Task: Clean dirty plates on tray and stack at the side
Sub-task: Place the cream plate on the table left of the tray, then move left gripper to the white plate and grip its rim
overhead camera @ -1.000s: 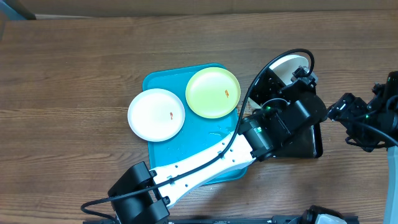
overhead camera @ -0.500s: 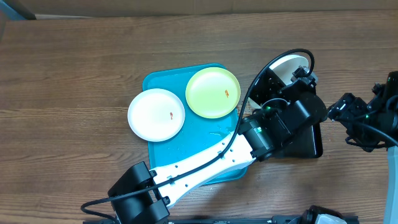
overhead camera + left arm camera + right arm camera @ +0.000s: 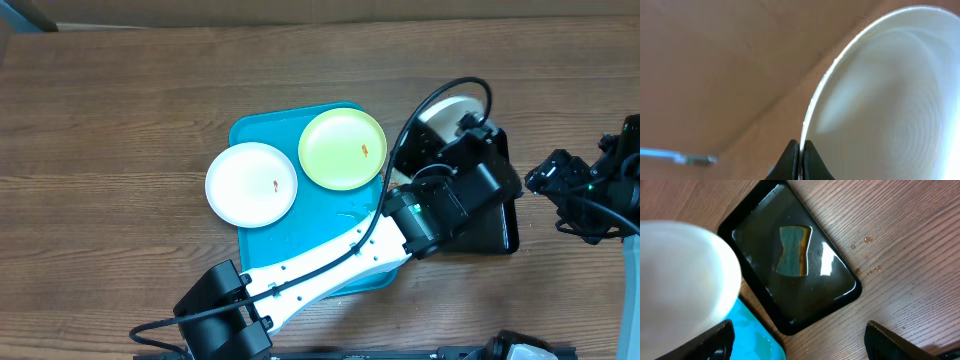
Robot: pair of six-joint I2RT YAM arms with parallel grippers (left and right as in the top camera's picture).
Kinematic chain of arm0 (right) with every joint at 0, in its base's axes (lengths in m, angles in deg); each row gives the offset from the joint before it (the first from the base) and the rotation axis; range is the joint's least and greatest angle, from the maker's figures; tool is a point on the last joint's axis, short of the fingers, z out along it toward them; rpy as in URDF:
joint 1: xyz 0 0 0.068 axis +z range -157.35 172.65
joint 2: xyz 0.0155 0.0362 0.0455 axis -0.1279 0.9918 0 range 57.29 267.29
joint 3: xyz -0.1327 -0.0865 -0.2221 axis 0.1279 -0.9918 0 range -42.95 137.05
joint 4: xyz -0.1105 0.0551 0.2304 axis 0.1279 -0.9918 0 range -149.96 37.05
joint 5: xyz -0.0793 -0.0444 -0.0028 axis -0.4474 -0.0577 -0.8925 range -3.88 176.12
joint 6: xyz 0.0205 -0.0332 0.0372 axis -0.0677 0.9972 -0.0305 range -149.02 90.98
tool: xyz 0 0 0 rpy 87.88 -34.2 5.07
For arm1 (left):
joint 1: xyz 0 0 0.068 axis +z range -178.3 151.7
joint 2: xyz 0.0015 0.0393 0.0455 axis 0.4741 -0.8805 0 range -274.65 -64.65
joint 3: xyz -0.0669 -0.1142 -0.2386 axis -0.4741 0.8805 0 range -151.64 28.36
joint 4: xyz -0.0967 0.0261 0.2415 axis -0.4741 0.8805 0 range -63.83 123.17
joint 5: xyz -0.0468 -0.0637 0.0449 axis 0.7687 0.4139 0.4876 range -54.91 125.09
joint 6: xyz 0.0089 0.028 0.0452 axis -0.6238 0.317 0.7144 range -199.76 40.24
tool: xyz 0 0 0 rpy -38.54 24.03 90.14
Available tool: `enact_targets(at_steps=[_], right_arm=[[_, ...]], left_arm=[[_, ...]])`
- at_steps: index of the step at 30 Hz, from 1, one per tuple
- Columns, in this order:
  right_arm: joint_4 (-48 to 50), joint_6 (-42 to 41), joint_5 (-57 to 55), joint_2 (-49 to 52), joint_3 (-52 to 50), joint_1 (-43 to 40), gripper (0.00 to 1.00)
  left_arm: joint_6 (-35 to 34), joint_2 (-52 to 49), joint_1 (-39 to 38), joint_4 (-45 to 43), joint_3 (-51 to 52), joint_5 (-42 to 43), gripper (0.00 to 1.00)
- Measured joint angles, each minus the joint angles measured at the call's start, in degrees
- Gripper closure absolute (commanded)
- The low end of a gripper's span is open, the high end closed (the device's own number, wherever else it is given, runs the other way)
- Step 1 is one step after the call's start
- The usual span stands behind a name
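Observation:
My left gripper should swing past the turquoise tray (image 3: 300,225) and down to release the plate on the empty wood to the gripper's left in the overhead view.
My left gripper (image 3: 800,149) is shut on the rim of a white plate (image 3: 890,90) and holds it tilted in the air. From overhead this plate (image 3: 446,110) shows above the black wrist, over the far end of the black tray. A second white plate (image 3: 251,184) with a small orange smear lies over the left rim of the turquoise tray (image 3: 300,225). A green plate (image 3: 342,148), also smeared, rests on the tray's far right corner. My right gripper (image 3: 800,347) hangs open and empty to the right of the black tray, with the held plate (image 3: 685,270) at its left.
A black tray (image 3: 805,295) holds water and a green-yellow sponge (image 3: 793,250). It sits right beside the turquoise tray's corner (image 3: 757,342). Water drops (image 3: 867,255) dot the wood next to it. My left arm (image 3: 330,265) crosses the turquoise tray's near right part.
The left wrist and its held white plate have shifted slightly to the left. The right arm and the two plates on the tray have not moved.

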Motion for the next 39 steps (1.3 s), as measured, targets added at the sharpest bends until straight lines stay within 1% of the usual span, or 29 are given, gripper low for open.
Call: enact_targets(at_steps=[1,5,8,9,12,15,18,22,23,27,30,33,36,39], right_arm=[[0.0,0.0,0.0,0.0,0.0,0.0,0.15],[0.1,0.0,0.0,0.0,0.0,0.0,0.15],[0.1,0.0,0.0,0.0,0.0,0.0,0.15],[0.0,0.0,0.0,0.0,0.0,0.0,0.15],[0.0,0.0,0.0,0.0,0.0,0.0,0.15],[0.0,0.0,0.0,0.0,0.0,0.0,0.15],[0.0,0.0,0.0,0.0,0.0,0.0,0.15],[0.0,0.0,0.0,0.0,0.0,0.0,0.15],[0.0,0.0,0.0,0.0,0.0,0.0,0.15],[0.0,0.0,0.0,0.0,0.0,0.0,0.15],[0.0,0.0,0.0,0.0,0.0,0.0,0.15],[0.0,0.0,0.0,0.0,0.0,0.0,0.15],[0.0,0.0,0.0,0.0,0.0,0.0,0.15],[0.1,0.0,0.0,0.0,0.0,0.0,0.15]], left_arm=[[-2.6,0.3,0.1,3.0,0.0,1.0,0.96],[-16.2,4.5,2.7,16.9,0.1,9.5,0.96],[-25.5,11.6,8.7,27.1,0.0,16.6,0.96],[-27.5,13.8,11.0,29.9,0.0,18.1,0.96],[-33.8,21.4,21.2,39.5,-0.2,22.3,0.96],[-37.6,26.2,32.2,47.2,-0.4,24.7,0.96],[-39.6,28.7,44.0,51.2,-0.4,26.5,0.95],[-40.8,30.4,61.3,50.6,2.0,27.8,0.96],[-40.7,30.6,66.6,48.6,3.8,28.7,0.96],[-38.8,30.3,82.2,39.3,12.1,33.7,0.96],[-36.8,28.8,89.6,33.2,18.4,39.0,0.96],[-35.4,26.2,94.5,28.3,23.8,44.2,0.96],[-33.9,23.8,96.9,24.9,27.3,47.6,0.96],[-31.6,21.8,97.3,22.3,28.7,50.1,0.96]])
